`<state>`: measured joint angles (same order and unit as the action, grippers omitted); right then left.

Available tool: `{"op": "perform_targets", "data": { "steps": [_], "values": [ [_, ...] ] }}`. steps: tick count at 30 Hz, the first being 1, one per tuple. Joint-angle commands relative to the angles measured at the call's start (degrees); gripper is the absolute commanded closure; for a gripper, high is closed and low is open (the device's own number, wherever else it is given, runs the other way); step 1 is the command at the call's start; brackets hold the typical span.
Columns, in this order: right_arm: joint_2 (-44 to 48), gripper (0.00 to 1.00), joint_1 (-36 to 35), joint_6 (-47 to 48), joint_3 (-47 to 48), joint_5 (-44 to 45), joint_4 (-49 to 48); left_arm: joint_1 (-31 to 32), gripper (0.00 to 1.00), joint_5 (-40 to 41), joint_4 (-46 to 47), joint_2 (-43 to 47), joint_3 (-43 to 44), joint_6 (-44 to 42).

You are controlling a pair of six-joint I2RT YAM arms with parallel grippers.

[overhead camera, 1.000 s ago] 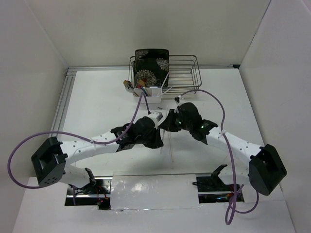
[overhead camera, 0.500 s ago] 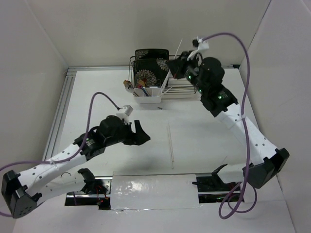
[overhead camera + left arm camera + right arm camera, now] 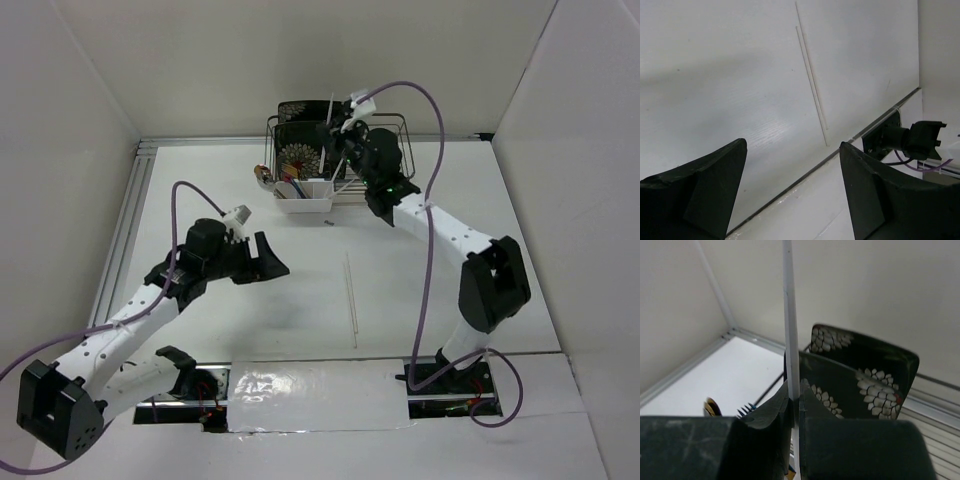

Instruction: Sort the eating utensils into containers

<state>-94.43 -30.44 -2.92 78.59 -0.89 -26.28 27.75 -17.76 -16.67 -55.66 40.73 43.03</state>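
Observation:
Next, the right gripper brings the upright chopstick down into the caddy's end away from the coloured utensils, directly below, and lets it go to stand inside.
My right gripper (image 3: pixel 338 150) is shut on a thin pale chopstick (image 3: pixel 331 110), held upright above the white caddy (image 3: pixel 318 204) at the front of the wire rack. In the right wrist view the chopstick (image 3: pixel 789 315) runs up from between the closed fingers (image 3: pixel 775 415). Blue fork tines (image 3: pixel 746 410) and a gold utensil tip (image 3: pixel 712 407) show below. Coloured utensils (image 3: pixel 290 183) stand in the caddy. Two chopsticks (image 3: pixel 350 295) lie side by side mid-table, also in the left wrist view as two chopsticks (image 3: pixel 812 80). My left gripper (image 3: pixel 270 262) hangs open and empty to their left.
A dark wire dish rack (image 3: pixel 385 160) stands at the back of the table with black floral plates (image 3: pixel 300 140) upright in it, right behind the caddy. A metal rail (image 3: pixel 135 200) runs along the table's left edge. White walls enclose three sides.
Both grippers were together mid-table. The right one rose with a chopstick and swung back over the caddy. The left one opened and drew away to the left, empty.

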Motion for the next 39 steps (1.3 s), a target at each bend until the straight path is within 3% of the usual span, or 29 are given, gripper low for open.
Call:
{"op": "perform_targets", "data": {
  "steps": [1, 5, 11, 27, 34, 39],
  "values": [
    [-1.10, 1.00, 0.03, 4.04, -0.36, -1.57, -11.94, -3.58, 0.13, -7.19, 1.37, 0.20, -0.83, -2.94],
    [-3.74, 1.00, -0.15, 5.64, -2.29, -3.42, -14.67, -10.33, 0.13, -10.97, 0.32, 0.11, -0.74, -5.92],
    [-5.06, 1.00, -0.50, 6.52, -5.45, -3.42, -16.70, -15.70, 0.13, -14.06, -0.65, 0.29, -0.83, -8.83],
    [-6.20, 1.00, -0.76, 6.08, -8.63, -2.89, -16.17, -15.44, 0.13, -13.97, -0.30, 0.81, -1.44, -9.63],
    [-6.90, 0.76, -0.76, 5.73, -9.15, -2.89, -16.17, -16.93, 0.13, -13.53, -0.38, 2.05, -2.15, -9.89],
    [-6.56, 0.68, -0.59, 5.12, -9.15, -2.37, -15.64, -17.29, 0.13, -13.79, -0.04, 2.48, -2.41, -9.71]
  ]
}}
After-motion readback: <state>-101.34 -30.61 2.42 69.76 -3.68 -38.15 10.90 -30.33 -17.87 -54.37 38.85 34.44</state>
